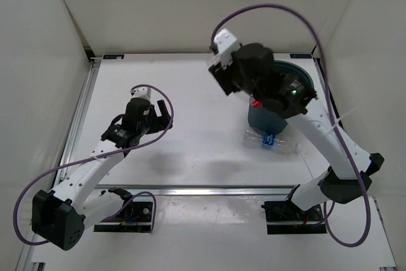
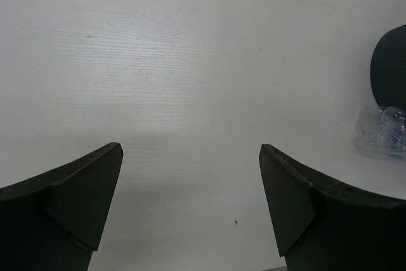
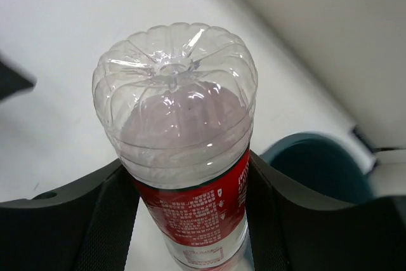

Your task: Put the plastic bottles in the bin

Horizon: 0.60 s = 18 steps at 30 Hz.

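Observation:
My right gripper will next swing to the right in the top view, over the opening of the bin, since it is still holding the red-labelled bottle (image 1: 255, 102) beside the bin's rim.
My right gripper (image 3: 190, 172) is shut on the red-labelled bottle (image 3: 181, 118), its clear base pointing toward the wrist camera. In the top view the gripper (image 1: 259, 96) is raised at the left side of the bin (image 1: 301, 75), and a red part of the bottle (image 1: 255, 102) shows under the arm. The bin's dark rim (image 3: 323, 169) lies to the right behind the bottle. The blue-labelled bottle (image 1: 269, 139) lies on the table in front of the bin. My left gripper (image 1: 143, 125) is open and empty over bare table (image 2: 190, 157). The black-labelled and unlabelled bottles are out of view.
The left wrist view shows the bin's wall (image 2: 390, 68) and the lying bottle (image 2: 380, 132) at its right edge. White walls enclose the table on three sides. A metal rail (image 1: 76, 118) runs along the left edge.

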Tool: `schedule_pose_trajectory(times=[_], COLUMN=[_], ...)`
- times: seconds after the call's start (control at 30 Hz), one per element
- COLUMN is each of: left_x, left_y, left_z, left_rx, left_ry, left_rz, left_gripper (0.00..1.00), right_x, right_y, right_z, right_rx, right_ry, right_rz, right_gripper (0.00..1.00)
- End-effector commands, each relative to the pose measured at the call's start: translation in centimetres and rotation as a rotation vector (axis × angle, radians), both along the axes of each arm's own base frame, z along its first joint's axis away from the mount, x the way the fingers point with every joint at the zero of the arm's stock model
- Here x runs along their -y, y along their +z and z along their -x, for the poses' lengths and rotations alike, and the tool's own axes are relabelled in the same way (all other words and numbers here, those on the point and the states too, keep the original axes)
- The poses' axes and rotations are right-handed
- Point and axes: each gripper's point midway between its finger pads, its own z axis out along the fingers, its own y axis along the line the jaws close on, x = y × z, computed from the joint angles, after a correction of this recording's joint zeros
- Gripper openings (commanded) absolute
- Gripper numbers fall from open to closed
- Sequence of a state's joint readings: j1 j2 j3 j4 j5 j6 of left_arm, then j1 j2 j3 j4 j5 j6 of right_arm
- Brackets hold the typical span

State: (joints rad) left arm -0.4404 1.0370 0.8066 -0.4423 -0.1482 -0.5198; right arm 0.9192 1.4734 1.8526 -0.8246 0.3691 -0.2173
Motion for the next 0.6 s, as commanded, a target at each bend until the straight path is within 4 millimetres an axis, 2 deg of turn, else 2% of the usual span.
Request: schedule_pose_trajectory(times=[0.0,0.03,0.07,0.1,0.17,0.2,0.23,0.27,0.33,0.37,0.4,0.43,0.47,0.5,0.57], left_x=[-0.3,-0.3,-0.3,-0.3,-0.3,-0.3,-0.3,-0.1,-0.1,-0.2,-0.2,-0.2,-0.2,-0.2,-0.2], left_y=[0.8,0.8,0.5,0.5,0.5,0.5,0.5,0.5,0.5,0.5,0.5,0.5,0.5,0.5,0.8], left_z=[-0.7,-0.7,-0.7,-0.7,-0.7,-0.7,-0.7,-0.7,-0.7,-0.7,-0.7,-0.7,-0.7,-0.7,-0.6], left_rx=[0.015,0.015,0.007,0.007,0.007,0.007,0.007,0.005,0.005,0.007,0.007,0.007,0.009,0.009,0.018], left_ry=[0.014,0.014,0.014,0.014,0.014,0.014,0.014,0.007,0.007,0.002,0.002,0.002,-0.004,-0.004,-0.004], left_rz=[-0.013,-0.013,-0.017,-0.017,-0.017,-0.017,-0.017,-0.012,-0.012,-0.019,-0.020,-0.020,-0.027,-0.027,-0.022], left_gripper=[1.00,1.00,1.00,1.00,1.00,1.00,1.00,1.00,1.00,1.00,1.00,1.00,1.00,1.00,1.00], right_x=[3.5,4.2,4.8,6.7,8.1,10.1,10.7,12.5,13.4,14.6,14.7,14.8,14.8,15.0,15.1], right_y=[4.7,5.2,4.7,5.0,5.1,4.6,4.8,4.5,4.6,4.8,4.4,4.8,4.8,4.8,4.4], right_z=[-3.6,-4.4,-5.3,-6.6,-7.8,-8.7,-9.6,-10.7,-11.5,-12.3,-12.7,-12.8,-12.8,-12.8,-11.9], right_rx=[0.169,0.200,0.218,0.226,0.227,0.215,0.228,0.226,0.212,0.205,0.186,0.186,0.183,0.176,0.148], right_ry=[-0.131,-0.151,-0.153,-0.211,-0.242,-0.289,-0.316,-0.360,-0.364,-0.401,-0.397,-0.398,-0.402,-0.432,-0.436], right_rz=[0.055,0.070,0.116,0.109,0.068,0.064,0.038,0.038,-0.014,-0.062,-0.080,-0.104,-0.113,-0.134,-0.154], right_gripper=[0.33,0.33,0.33,0.33,0.36,0.37,0.39,0.39,0.40,0.42,0.44,0.53,0.86,1.00,1.00])
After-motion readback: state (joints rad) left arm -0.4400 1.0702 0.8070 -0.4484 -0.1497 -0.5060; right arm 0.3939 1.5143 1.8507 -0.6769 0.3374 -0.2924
